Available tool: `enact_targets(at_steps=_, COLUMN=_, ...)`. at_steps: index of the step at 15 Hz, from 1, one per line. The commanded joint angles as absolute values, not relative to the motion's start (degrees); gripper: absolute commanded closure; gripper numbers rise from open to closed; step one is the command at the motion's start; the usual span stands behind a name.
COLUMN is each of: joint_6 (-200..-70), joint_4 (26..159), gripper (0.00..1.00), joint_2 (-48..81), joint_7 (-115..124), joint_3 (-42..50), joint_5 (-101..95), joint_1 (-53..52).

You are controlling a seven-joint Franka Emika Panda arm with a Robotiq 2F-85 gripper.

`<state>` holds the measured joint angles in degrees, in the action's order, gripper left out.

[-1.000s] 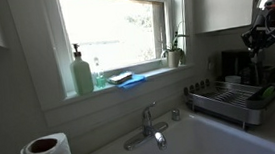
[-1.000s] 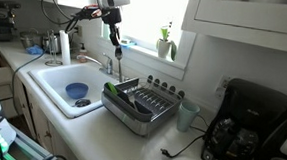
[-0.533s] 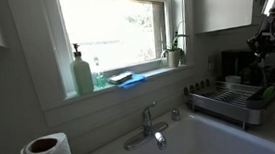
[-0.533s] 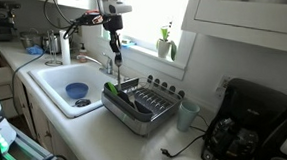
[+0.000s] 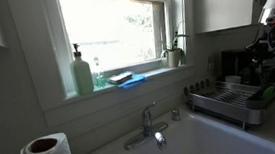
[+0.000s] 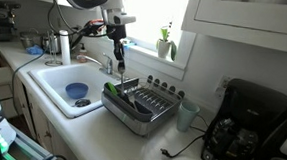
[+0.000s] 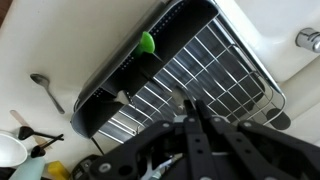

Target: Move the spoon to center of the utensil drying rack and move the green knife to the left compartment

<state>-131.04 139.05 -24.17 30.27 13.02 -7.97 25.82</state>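
Note:
The section of the rack by the green knife lies below, left in the wrist view, so the robot's gripper should next shift off the rack's wires, go down over that section and let go.
The silver wire drying rack point(image 6: 153, 118) stands on the counter beside the sink; it also shows in an exterior view point(image 5: 223, 107) and fills the wrist view point(image 7: 232, 62). The green utensil point(image 7: 147, 43) sticks up at one end of the rack, and shows in both exterior views point(image 6: 114, 89) point(image 5: 270, 90). My gripper point(image 6: 121, 61) point(image 5: 259, 48) hangs above that end of the rack. In the wrist view its fingers point(image 7: 188, 110) are pressed together on a slim shiny utensil, apparently the spoon point(image 7: 178, 97), mostly hidden.
The sink holds a blue bowl point(image 6: 75, 90), with the faucet point(image 6: 107, 61) behind. Another spoon point(image 7: 42, 88) lies on the counter outside the rack. A coffee maker point(image 6: 246, 131) and cup point(image 6: 187, 115) stand past the rack. A green soap bottle point(image 5: 82, 72) is on the sill.
My gripper has come down toward the green utensil end of the rack, fingers still pressed together. Nothing in the rack has moved.

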Motion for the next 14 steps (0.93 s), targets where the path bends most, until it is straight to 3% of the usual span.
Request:
enact_targets(at_steps=1, joint_6=-133.9, joint_4=139.6, gripper=0.99, joint_2=-21.5, joint_7=28.6, joint_3=13.4, joint_5=-7.5, joint_1=26.1)
enact_targets(at_steps=13, joint_6=-133.9, joint_4=138.9, gripper=0.99, joint_2=-14.5, joint_7=27.5, joint_3=15.0, joint_5=-7.2, joint_1=25.5)
enact_targets(at_steps=14, joint_6=-133.8, joint_4=138.8, gripper=0.70, joint_2=-14.4, joint_7=27.4, joint_3=15.2, joint_5=-7.2, joint_1=25.5)
